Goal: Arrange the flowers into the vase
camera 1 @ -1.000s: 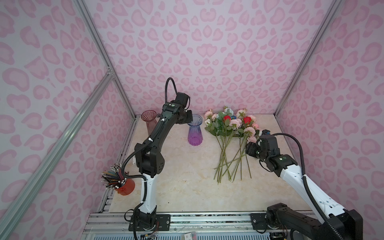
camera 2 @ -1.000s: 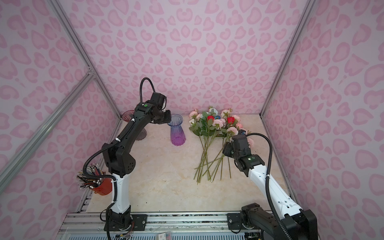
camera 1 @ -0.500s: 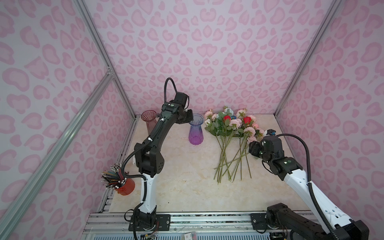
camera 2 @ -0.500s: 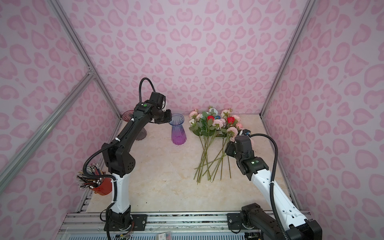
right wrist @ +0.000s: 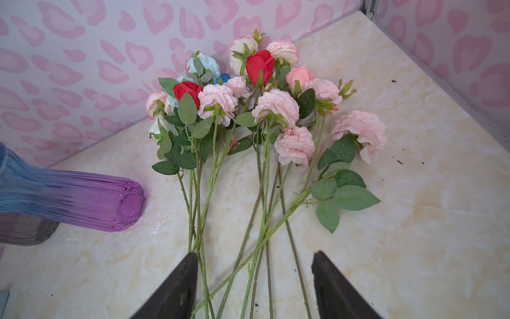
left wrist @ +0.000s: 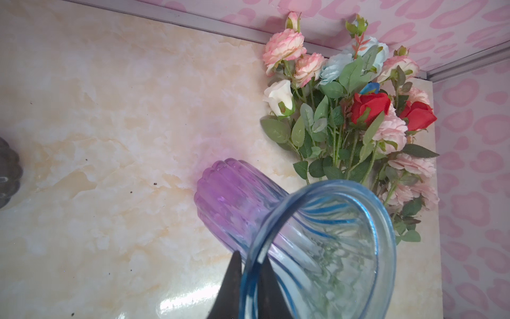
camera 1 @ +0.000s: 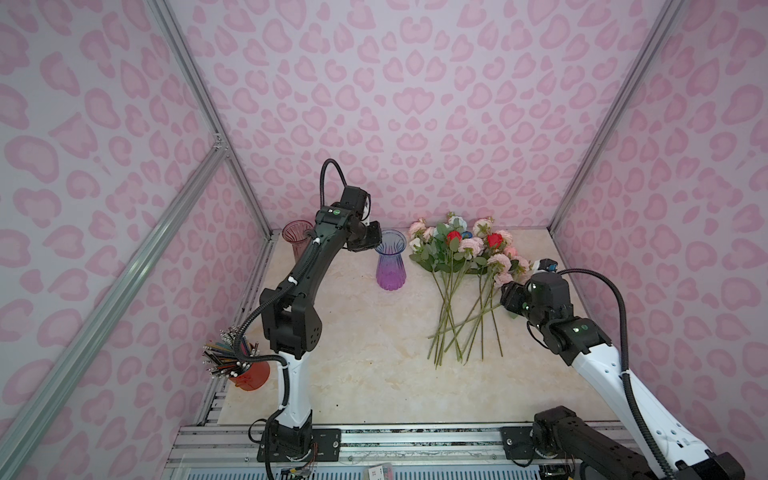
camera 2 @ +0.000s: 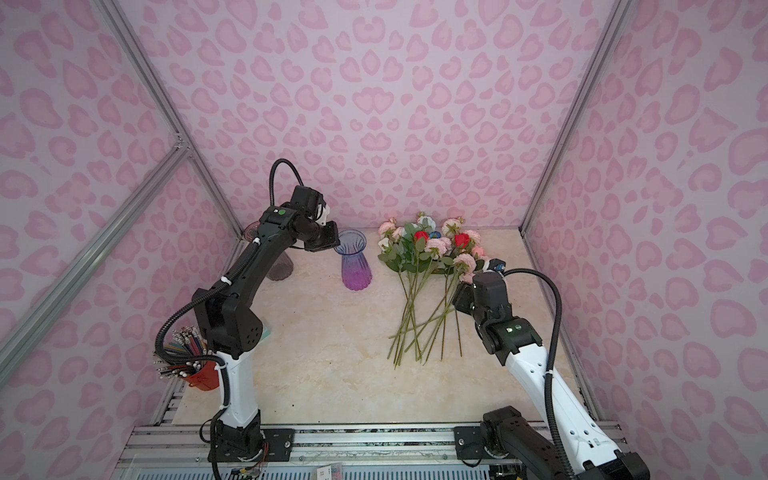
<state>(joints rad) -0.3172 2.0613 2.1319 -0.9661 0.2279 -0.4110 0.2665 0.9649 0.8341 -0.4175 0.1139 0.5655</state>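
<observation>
The bare tabletop beside the stems is clear, so my left gripper should pull the vase back onto it and let go of the vase's rim there.
A ribbed glass vase [camera 1: 390, 262] [camera 2: 355, 262], blue at the flared mouth and purple at the base, stands upright at the back of the marble table. My left gripper [left wrist: 249, 265] is shut on its rim [left wrist: 254, 265], one finger outside and one inside. The flowers [camera 1: 461, 249] [camera 2: 432, 249] [right wrist: 265, 110] lie in a loose bunch to the vase's right, heads toward the back wall, with green stems [right wrist: 262, 234] fanned toward the front. My right gripper [right wrist: 255, 276] hangs open above the stems, holding nothing.
A smoky pink-grey vase [camera 1: 297, 237] stands at the back left, behind the left arm. A red cup of pencils [camera 1: 245, 370] sits by the left front edge. Pink patterned walls enclose the table on three sides.
My left gripper has closed onto the vase's rim. The right arm has drawn back a little to the right, away from the flower heads, jaws still open.
</observation>
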